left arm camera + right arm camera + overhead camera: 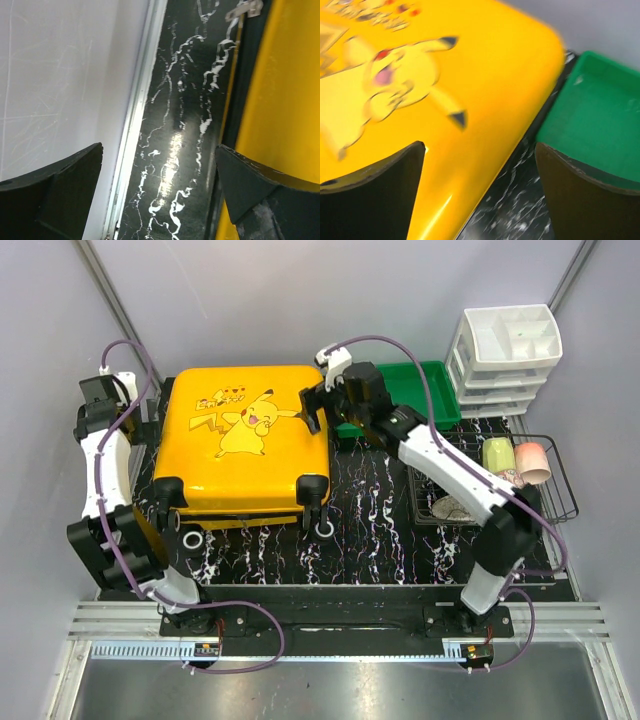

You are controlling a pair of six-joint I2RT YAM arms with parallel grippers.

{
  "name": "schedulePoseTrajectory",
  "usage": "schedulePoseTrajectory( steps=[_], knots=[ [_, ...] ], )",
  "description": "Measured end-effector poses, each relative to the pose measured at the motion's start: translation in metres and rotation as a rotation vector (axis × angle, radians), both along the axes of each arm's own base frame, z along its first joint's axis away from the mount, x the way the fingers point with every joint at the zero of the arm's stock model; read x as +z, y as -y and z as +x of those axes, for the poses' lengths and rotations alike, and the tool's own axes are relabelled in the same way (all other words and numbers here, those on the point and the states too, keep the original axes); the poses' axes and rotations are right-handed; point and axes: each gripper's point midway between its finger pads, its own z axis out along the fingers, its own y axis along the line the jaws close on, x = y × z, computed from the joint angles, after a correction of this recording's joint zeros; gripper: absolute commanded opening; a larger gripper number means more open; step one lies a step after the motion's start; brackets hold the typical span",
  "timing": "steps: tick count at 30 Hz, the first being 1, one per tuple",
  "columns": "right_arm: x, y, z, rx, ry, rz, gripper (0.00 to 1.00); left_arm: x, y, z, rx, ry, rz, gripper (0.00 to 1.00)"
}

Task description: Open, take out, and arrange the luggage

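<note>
My right gripper will next go back along the lid's edge onto the black wheel at the suitcase's near corner [313,500] on the tray's side, because the wheel sticks out past the lid.
The yellow Pikachu suitcase [243,435] lies flat and closed on the black marbled table, wheels toward the near edge. My right gripper [312,406] is open near the suitcase's far right corner, its jaws in the air above the lid's right edge [485,100]. My left gripper [140,420] is open beside the suitcase's left side, low by the wall. In the left wrist view one finger is against the yellow side [280,100] and the other is toward the wall. A zipper pull [244,9] shows at the seam.
A green plastic tray [420,390] sits right of the suitcase, close to my right gripper, also in the right wrist view [595,115]. A white drawer unit [505,355] stands far right. A wire basket [560,490] holds cups. The left wall is tight against my left arm.
</note>
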Motion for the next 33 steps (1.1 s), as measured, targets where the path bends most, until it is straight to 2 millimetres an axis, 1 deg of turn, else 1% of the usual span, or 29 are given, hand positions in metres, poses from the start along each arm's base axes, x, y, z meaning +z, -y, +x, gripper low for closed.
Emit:
schedulePoseTrajectory(
  steps=[1, 2, 3, 5, 7, 10, 12, 16, 22, 23, 24, 25, 26, 27, 29, 30, 33],
  knots=[
    [0.004, -0.002, -0.016, 0.037, -0.017, 0.007, 1.00, 0.004, 0.004, -0.001, -0.011, 0.014, -0.010, 0.99],
    [0.004, -0.002, -0.036, 0.074, -0.052, 0.010, 1.00, 0.009, 0.010, -0.001, -0.027, 0.027, -0.024, 0.99],
    [0.004, -0.002, -0.050, 0.094, -0.079, 0.010, 1.00, 0.012, 0.014, -0.002, -0.038, 0.038, -0.034, 0.99],
    [-0.003, -0.002, -0.083, 0.134, -0.146, -0.003, 1.00, 0.018, 0.022, -0.001, -0.057, 0.058, -0.050, 0.99],
    [-0.019, -0.006, -0.116, 0.176, -0.217, -0.034, 1.00, 0.022, 0.026, -0.001, -0.062, 0.072, -0.065, 0.99],
    [-0.052, -0.018, -0.168, 0.255, -0.315, -0.106, 0.99, 0.025, 0.030, -0.003, -0.063, 0.083, -0.084, 0.99],
    [-0.075, -0.020, -0.193, 0.281, -0.357, -0.169, 0.98, 0.025, 0.031, -0.006, -0.057, 0.088, -0.089, 0.99],
    [-0.091, -0.016, -0.204, 0.256, -0.403, -0.197, 0.98, 0.029, 0.035, -0.017, -0.049, 0.110, -0.091, 0.99],
    [-0.127, -0.010, -0.216, 0.177, -0.471, -0.288, 0.98, 0.038, 0.042, -0.036, -0.048, 0.163, -0.072, 0.99],
    [-0.133, -0.010, -0.217, 0.164, -0.484, -0.297, 0.95, 0.039, 0.043, -0.038, -0.049, 0.169, -0.069, 0.99],
    [-0.136, -0.009, -0.218, 0.152, -0.497, -0.302, 0.91, 0.040, 0.044, -0.040, -0.050, 0.174, -0.069, 0.99],
    [-0.140, -0.010, -0.220, 0.144, -0.510, -0.304, 0.83, 0.041, 0.045, -0.041, -0.051, 0.178, -0.068, 0.99],
    [-0.142, -0.010, -0.221, 0.140, -0.518, -0.306, 0.62, 0.041, 0.045, -0.042, -0.051, 0.180, -0.068, 0.99],
    [-0.144, -0.010, -0.222, 0.135, -0.527, -0.306, 0.45, 0.041, 0.045, -0.042, -0.050, 0.181, -0.070, 0.99],
    [-0.146, -0.010, -0.222, 0.117, -0.528, -0.313, 0.17, 0.041, 0.045, -0.043, -0.050, 0.184, -0.078, 0.99],
    [-0.147, -0.009, -0.220, 0.111, -0.517, -0.319, 0.00, 0.040, 0.044, -0.043, -0.049, 0.185, -0.085, 0.99],
    [-0.146, -0.007, -0.212, 0.111, -0.516, -0.327, 0.00, 0.038, 0.041, -0.046, -0.044, 0.189, -0.115, 0.99]
  ],
)
